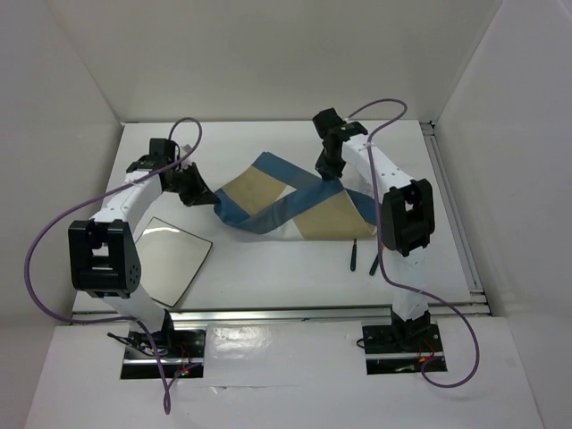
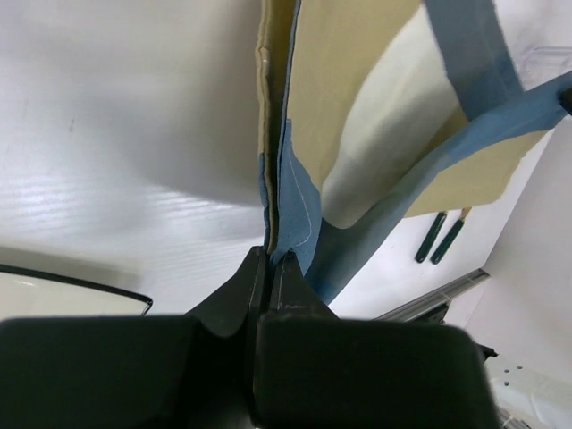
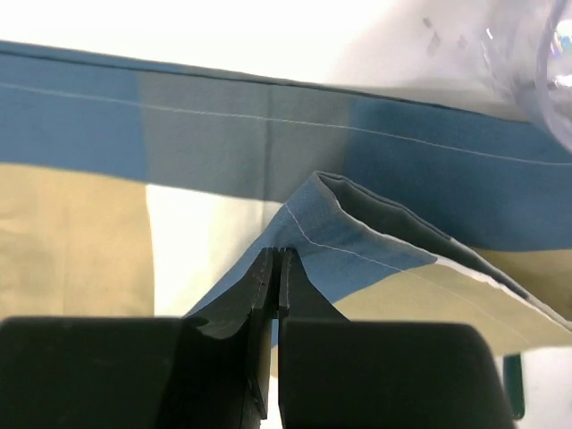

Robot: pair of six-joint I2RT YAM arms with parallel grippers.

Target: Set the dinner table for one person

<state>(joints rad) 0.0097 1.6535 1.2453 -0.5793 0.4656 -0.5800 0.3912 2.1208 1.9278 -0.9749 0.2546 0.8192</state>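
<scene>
My right gripper will move up and outward and come away without the raised fold, so it then needs to open and go back down to the fold, because the cloth is still doubled over itself.
A blue-and-tan cloth placemat [image 1: 277, 201] hangs twisted above the white dinner table [image 1: 286, 273], stretched between both grippers. My left gripper [image 1: 204, 198] is shut on its left end; in the left wrist view the jaws [image 2: 271, 256] pinch the folded blue edge of the placemat [image 2: 357, 98]. My right gripper [image 1: 329, 175] is shut on the cloth's right part. In the right wrist view, the right gripper [image 3: 277, 252] clamps a raised blue fold of the placemat [image 3: 375, 232].
A white square plate [image 1: 170, 259] lies at the front left, near the left arm. Two dark utensils [image 1: 363, 256] lie at the front right, by the right arm. A clear glass rim [image 3: 559, 80] shows beyond the cloth. A metal rail [image 1: 313, 313] runs along the near edge.
</scene>
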